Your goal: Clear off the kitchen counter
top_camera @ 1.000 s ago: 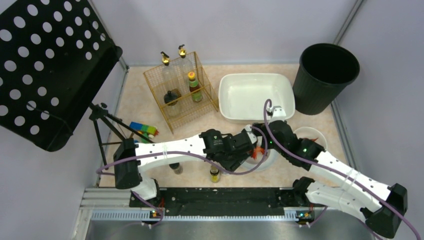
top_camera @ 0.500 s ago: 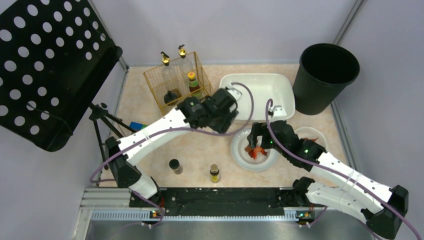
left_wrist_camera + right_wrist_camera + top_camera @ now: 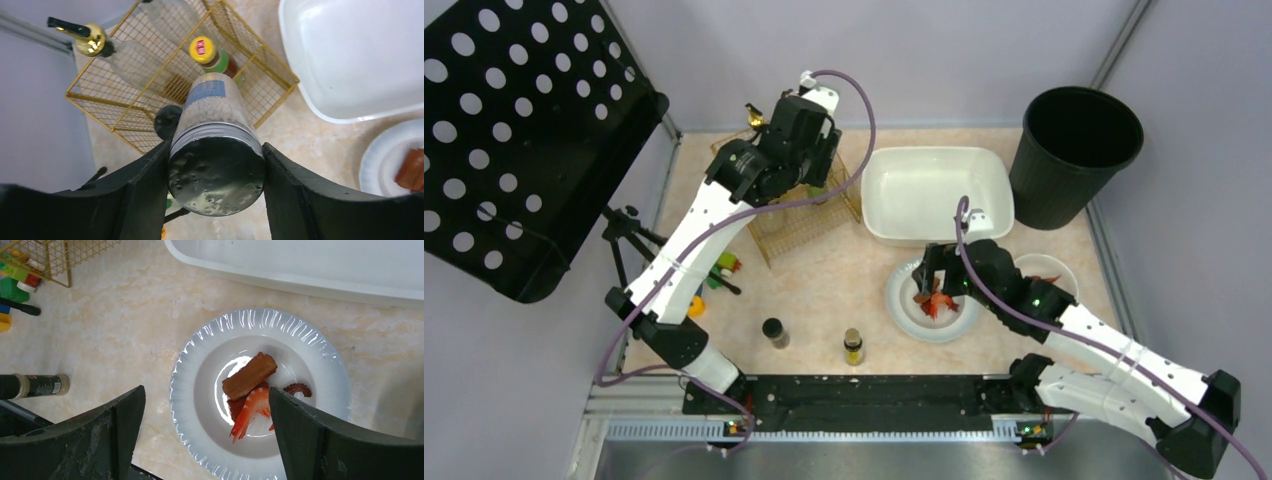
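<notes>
Next, my left gripper brings the shaker jar point(image 3: 212, 115) down into the gold wire rack between the yellow and black caps, because other bottles already stand there.
The kitchen counter point(image 3: 824, 280) is pale beige marble. My left gripper point(image 3: 809, 135) is shut on a clear shaker jar point(image 3: 212, 115) with a metal lid and holds it above the gold wire rack point(image 3: 794, 215); in the left wrist view the gripper point(image 3: 215, 172) clamps the lid. The rack point(image 3: 150, 100) holds several bottles. My right gripper point(image 3: 937, 285) hangs open and empty just above a white plate point(image 3: 902, 300). In the right wrist view the gripper point(image 3: 205, 432) straddles the plate point(image 3: 200, 365), which carries a brown food piece point(image 3: 250, 376), a shrimp and a tentacle.
Two small bottles point(image 3: 773, 331) point(image 3: 853, 345) stand near the front edge. A white tub point(image 3: 924, 200) and a black bin point(image 3: 1074, 150) sit at the back right. A small bowl point(image 3: 1049, 266) lies right of the plate. A tripod point(image 3: 634, 250) and toy blocks point(image 3: 719, 268) are at the left.
My left arm has swung from beside the plate to the back left and now holds the jar over the wire rack. The right gripper has stayed over the plate.
</notes>
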{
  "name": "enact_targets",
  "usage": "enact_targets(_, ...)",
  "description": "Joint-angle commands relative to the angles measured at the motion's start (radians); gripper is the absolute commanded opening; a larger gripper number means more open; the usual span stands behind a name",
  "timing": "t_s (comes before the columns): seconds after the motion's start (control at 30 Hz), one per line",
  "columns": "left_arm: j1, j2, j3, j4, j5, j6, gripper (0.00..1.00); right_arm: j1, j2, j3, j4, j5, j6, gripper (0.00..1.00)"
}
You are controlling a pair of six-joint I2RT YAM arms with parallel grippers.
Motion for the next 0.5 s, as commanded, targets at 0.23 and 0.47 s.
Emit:
enact_targets(0.23,0.164,0.034,0.03,0.101,-0.002,0.058,0.0,-0.006,-0.05,-0.032,0.059,-0.049,-0.013,0.91)
enact_targets(0.47,0.211,0.074,0.042,0.122,0.071,0.055,0.0,-0.005,-0.069,-0.035,0.056,-0.05,-0.02,0.91)
